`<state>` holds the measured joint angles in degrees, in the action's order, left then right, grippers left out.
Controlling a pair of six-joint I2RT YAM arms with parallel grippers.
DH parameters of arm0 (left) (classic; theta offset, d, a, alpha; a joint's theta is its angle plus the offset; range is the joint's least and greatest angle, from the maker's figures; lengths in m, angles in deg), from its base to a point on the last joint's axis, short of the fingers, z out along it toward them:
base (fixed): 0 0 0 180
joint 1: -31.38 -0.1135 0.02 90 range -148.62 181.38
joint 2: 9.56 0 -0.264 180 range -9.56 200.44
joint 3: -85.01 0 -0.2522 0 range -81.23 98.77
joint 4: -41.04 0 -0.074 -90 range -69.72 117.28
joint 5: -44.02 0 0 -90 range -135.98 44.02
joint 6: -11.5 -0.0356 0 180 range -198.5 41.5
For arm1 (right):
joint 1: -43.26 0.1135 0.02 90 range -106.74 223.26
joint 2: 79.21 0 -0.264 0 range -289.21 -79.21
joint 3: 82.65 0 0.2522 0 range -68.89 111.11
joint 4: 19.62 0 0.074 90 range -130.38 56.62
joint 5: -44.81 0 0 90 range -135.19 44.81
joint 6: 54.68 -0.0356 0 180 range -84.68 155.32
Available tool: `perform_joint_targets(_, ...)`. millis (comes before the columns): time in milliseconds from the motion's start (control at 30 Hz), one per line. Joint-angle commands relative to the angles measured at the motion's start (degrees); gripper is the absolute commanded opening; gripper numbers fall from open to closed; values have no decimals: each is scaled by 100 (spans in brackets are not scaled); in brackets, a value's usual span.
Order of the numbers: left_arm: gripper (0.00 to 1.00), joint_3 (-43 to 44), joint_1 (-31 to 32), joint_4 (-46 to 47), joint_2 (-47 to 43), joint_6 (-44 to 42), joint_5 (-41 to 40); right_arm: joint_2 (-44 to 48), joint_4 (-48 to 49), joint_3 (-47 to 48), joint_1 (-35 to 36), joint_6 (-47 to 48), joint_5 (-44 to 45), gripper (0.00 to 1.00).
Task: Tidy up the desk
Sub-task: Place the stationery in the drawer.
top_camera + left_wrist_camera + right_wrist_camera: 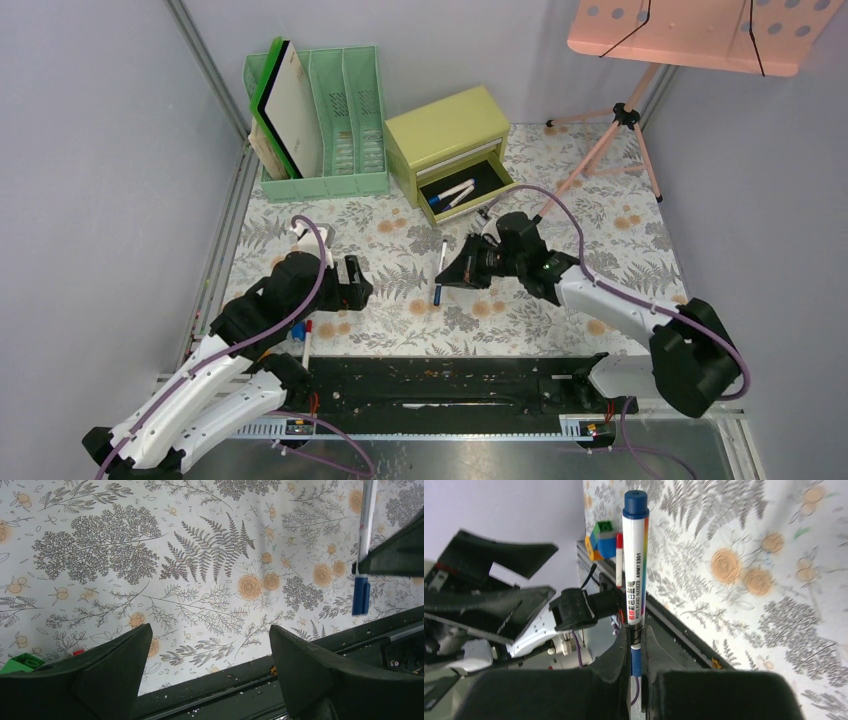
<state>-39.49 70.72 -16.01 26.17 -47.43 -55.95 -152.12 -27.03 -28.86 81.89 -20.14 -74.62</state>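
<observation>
The open drawer [484, 181] lies outward of my right gripper. Next the gripper needs to move outward over that drawer and release the marker beside those inside.
The desk [600, 230] is a flat top with a pale fern-and-orange-flower covering; it also shows in the left wrist view [200, 555] and the right wrist view [749, 580]. My right gripper [450, 278] [636, 640] is shut on a white board marker [440, 262] [634, 555] with blue caps, near the desk's middle front. I cannot tell whether the marker touches the desk. The marker also shows at the right of the left wrist view [365, 530]. My left gripper [358, 283] [209, 630] is open and empty, high over the desk, left of the marker.
A yellow-green drawer chest [445, 130] stands at the back, its drawer [465, 190] open with markers inside. A green file rack [330, 120] holds folders at back left. Coloured blocks [604, 537] and a red-capped pen [619, 560] lie by the left arm. A pink stand's tripod [620, 120] is back right.
</observation>
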Motion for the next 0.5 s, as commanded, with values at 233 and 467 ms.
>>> perform_joint_targets(233,89,39,-17,36,-34,-217,-158,-1090,-404,1389,-981,489,-450,0)
perform_joint_targets(467,99,165,-20,-145,38,-146,-342,-1781,-395,2097,-1449,356,-486,0)
